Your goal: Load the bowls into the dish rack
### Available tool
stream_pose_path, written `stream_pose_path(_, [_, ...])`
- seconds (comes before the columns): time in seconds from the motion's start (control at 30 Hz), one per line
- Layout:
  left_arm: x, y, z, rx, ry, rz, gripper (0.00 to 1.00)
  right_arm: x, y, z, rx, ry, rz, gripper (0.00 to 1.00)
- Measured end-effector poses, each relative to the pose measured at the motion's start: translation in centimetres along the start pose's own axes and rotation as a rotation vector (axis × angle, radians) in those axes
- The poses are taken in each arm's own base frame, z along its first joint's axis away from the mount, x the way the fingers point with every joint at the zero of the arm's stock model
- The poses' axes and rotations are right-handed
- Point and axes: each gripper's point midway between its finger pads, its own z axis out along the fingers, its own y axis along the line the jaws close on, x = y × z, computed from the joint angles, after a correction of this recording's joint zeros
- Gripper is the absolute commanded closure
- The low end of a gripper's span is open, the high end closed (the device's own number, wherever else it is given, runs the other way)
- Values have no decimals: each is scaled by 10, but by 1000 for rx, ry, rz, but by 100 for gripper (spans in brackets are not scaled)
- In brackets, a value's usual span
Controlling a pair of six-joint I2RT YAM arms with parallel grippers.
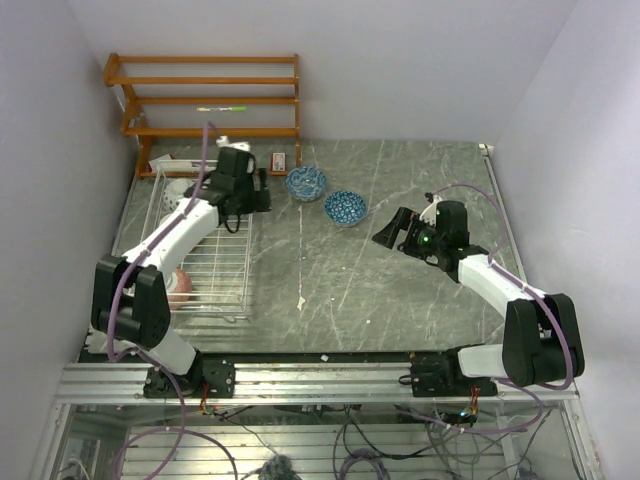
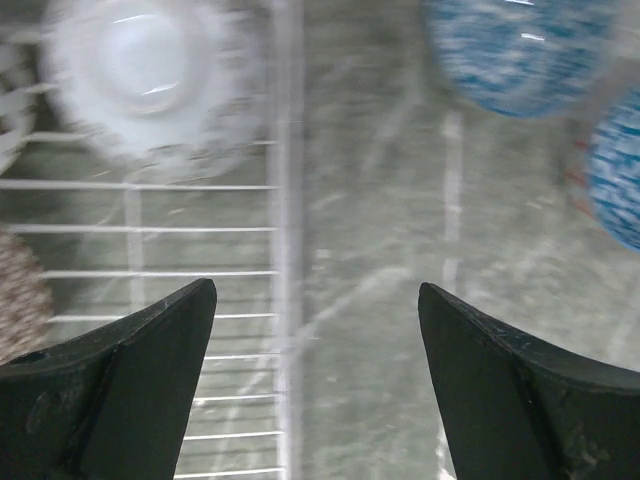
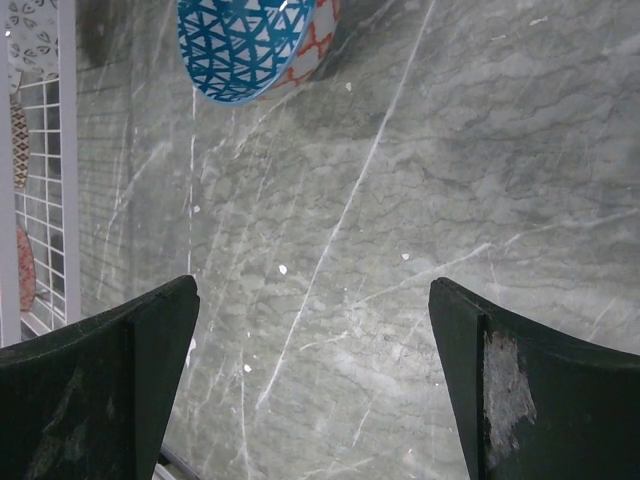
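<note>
The left gripper goes to the right in the top view next, down onto the farther blue bowl's rim (image 1: pixel 323 188) (image 2: pixel 592 72) by the nearer blue bowl, as that rim faces up.
Two blue bowls stand on the grey table, one further back (image 1: pixel 305 182) and one nearer (image 1: pixel 345 207). The white wire dish rack (image 1: pixel 235 270) lies at the left. It holds a pale upturned bowl (image 1: pixel 181 190) and a red/pink bowl (image 1: pixel 180 286). My left gripper (image 1: pixel 257 194) is open and empty over the rack's right edge; its view shows the rack wall (image 2: pixel 284 200), the pale bowl (image 2: pixel 140 70), a brownish bowl (image 2: pixel 15 295) and both blue bowls (image 2: pixel 520 50) (image 2: pixel 615 170). My right gripper (image 1: pixel 385 232) is open and empty, right of the nearer blue bowl (image 3: pixel 250 40).
An orange-brown wooden shelf unit (image 1: pixel 210 100) stands against the back wall behind the rack. A small red and white item (image 1: pixel 280 160) lies by the shelf's foot. The rack's edge (image 3: pixel 66 150) shows at the left of the right wrist view. Walls close in on both sides.
</note>
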Motion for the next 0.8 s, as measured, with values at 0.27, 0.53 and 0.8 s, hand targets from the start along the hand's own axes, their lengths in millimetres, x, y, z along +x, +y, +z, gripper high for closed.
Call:
stream_pose_path(0.27, [-20,-150,-36,286,-159,259,6,-14,-3,-14,44,-63,23,0])
stream_pose_path(0.53, [-21,-199,47,285,-155,397,11,-59,13,-52,106,-223,-11,0])
stream_pose_path(0.8, [-27,-224,126,202,-141,431,19,-59,1,-51,161,-211,-5,0])
